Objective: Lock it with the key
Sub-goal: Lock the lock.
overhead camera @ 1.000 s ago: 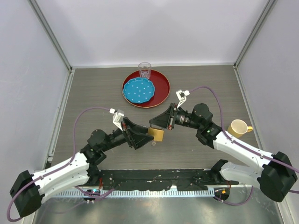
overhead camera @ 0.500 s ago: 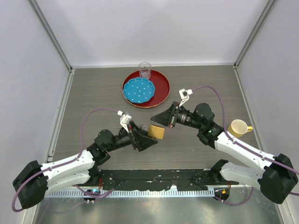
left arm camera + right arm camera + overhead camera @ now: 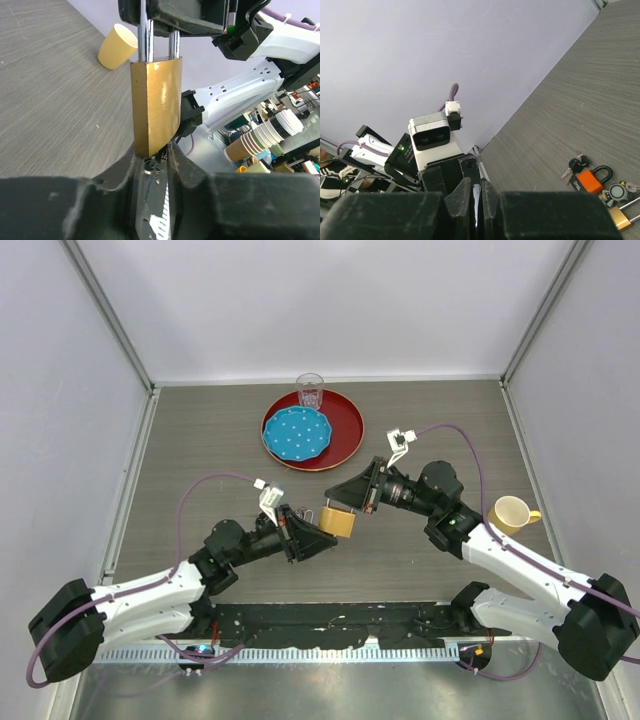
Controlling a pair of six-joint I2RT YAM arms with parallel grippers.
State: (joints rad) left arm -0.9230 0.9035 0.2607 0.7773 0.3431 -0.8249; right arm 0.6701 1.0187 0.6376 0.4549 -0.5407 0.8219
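My right gripper should go down to the bare tabletop near the red tray and let go of the shackle (image 3: 145,35), because the brass padlock is still hanging in the air.
A brass padlock (image 3: 339,523) hangs in the air over the middle of the table. My right gripper (image 3: 341,506) is shut on its steel shackle (image 3: 145,35), which shows as a thin bright sliver between the fingers (image 3: 464,192) in the right wrist view. In the left wrist view the padlock's body (image 3: 156,102) hangs straight above my left gripper (image 3: 154,153). The key (image 3: 159,155) sticks out of the lock's underside with a wire ring on it. The left fingers (image 3: 182,170) have closed in on the key from both sides. Most of the key is hidden.
A red tray (image 3: 346,428) with a blue plate (image 3: 297,433) and a glass (image 3: 310,390) stands at the back. A yellow cup (image 3: 510,512) lies at the right. An orange padlock (image 3: 588,181), another brass padlock (image 3: 618,216) and loose keys (image 3: 573,165) lie on the table near the left gripper.
My left arm has reached further right, up to the padlock's underside, and its jaws have narrowed round the key. The right gripper has shifted only slightly with the padlock.
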